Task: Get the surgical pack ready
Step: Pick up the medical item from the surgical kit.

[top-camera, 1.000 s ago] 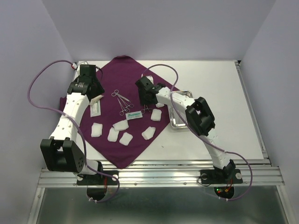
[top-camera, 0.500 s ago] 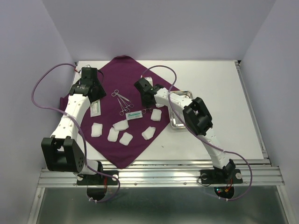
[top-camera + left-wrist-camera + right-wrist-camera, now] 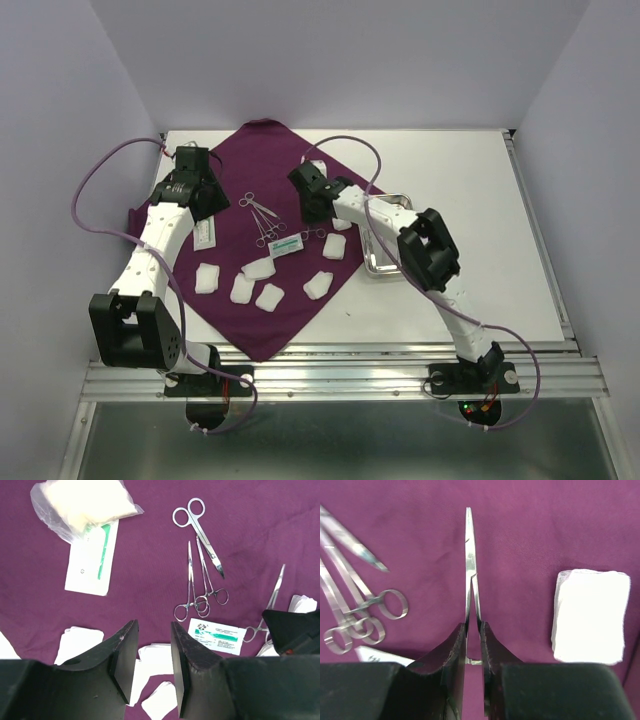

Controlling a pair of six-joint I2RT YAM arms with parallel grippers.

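Next, my right gripper raises the forceps past the gauze pad and lowers them into the tray point(image 3: 383, 245). The steel tray is beside the cloth.
The dark purple cloth point(image 3: 270, 315) lies spread on the table. Several white gauze pads point(image 3: 242, 288) lie on its near half. Scissors and forceps point(image 3: 262, 215) lie at its middle, and they also show in the left wrist view point(image 3: 200, 587). The steel tray point(image 3: 385, 265) stands right of the cloth, partly hidden by the right arm. My right gripper point(image 3: 474, 626) is shut on a thin metal forceps point(image 3: 469, 545), held low over the cloth. My left gripper point(image 3: 152, 630) is open and empty, hovering above the cloth's left part.
A white packaged instrument point(image 3: 92, 555) and a clear bag of gauze point(image 3: 82, 502) lie at the cloth's left. A small white-green packet point(image 3: 217, 636) lies near the forceps. One gauze pad point(image 3: 590, 615) lies right of the held forceps. Walls close in on both sides.
My left wrist has shifted a little right and towards the near side. My right gripper has barely moved and still holds the forceps.
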